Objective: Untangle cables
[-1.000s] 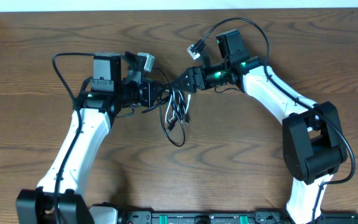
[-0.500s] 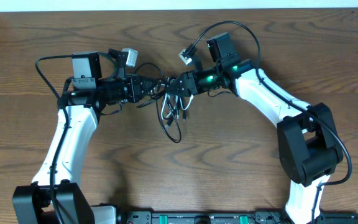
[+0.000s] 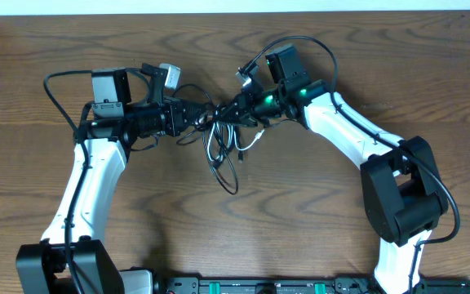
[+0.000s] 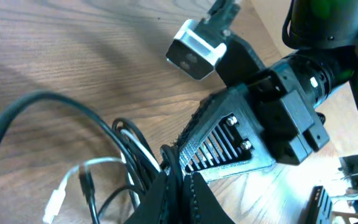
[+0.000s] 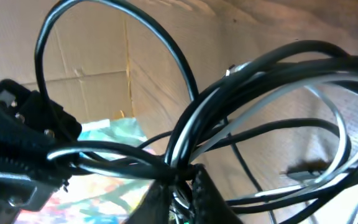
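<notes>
My left gripper moves down toward the tabletop beneath the tangle (image 3: 194, 159) next and releases the piece of black cord, since the looped cables hang between both grippers.
The cables hang as one tangle between my two grippers: the black cord (image 3: 221, 159) loops down toward the table, and the white cord (image 3: 253, 140) runs through it. My left gripper (image 3: 200, 115) is shut on a black strand (image 4: 131, 144) at the tangle's left side. The white cord's plug (image 4: 57, 203) dangles beside it. My right gripper (image 3: 233, 109) faces it from the right, almost tip to tip. Seen from the right wrist, my right gripper (image 5: 183, 180) is closed around a bunch of black and white strands (image 5: 241, 93).
Wooden table (image 3: 300, 212) all around. Each arm's thick black wire arcs above its wrist (image 3: 59, 77) (image 3: 317, 41). The right arm's grey camera box (image 4: 194, 48) sits close above my right fingers. A black rail (image 3: 259, 286) runs along the front edge.
My right gripper has closed on the bundle and shifted slightly left. My left arm drew left with its strand earlier, then moved a little more. The loops still hang slack.
</notes>
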You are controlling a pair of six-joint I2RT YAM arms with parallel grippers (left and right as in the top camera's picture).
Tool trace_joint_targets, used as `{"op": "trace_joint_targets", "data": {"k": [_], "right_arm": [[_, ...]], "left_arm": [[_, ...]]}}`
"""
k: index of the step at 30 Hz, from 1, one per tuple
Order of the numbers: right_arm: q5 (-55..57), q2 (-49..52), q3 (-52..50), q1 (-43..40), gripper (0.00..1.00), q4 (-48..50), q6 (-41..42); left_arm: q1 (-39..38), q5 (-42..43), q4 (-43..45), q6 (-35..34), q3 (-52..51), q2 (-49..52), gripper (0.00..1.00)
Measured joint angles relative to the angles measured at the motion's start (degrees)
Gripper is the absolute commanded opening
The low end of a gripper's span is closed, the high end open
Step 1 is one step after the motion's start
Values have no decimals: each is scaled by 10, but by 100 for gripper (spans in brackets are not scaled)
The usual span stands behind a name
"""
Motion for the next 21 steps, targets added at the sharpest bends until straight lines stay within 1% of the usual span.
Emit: {"op": "trace_joint_targets", "data": {"k": [2, 3, 4, 5, 7, 9, 14, 21], "right_arm": [[-1, 0, 0, 0, 18, 3, 31], [-2, 0, 0, 0, 23, 7, 51], [-2, 0, 0, 0, 34, 9, 58], [-4, 0, 0, 0, 40, 13, 78], [-10, 0, 0, 0, 45, 21, 101], [-12, 0, 0, 0, 45, 26, 113], [-14, 0, 0, 0, 40, 34, 131], [-8, 0, -1, 2, 39, 62, 179]], "left_arm": [[0, 0, -4, 11, 0, 0, 7], [0, 0, -4, 16, 0, 0, 7], [0, 0, -4, 19, 0, 0, 7], [0, 0, -4, 22, 0, 0, 8], [0, 0, -6, 29, -1, 0, 7], [1, -1, -6, 31, -1, 0, 7], [1, 0, -5, 33, -1, 0, 7], [1, 0, -5, 42, -1, 0, 7]]}}
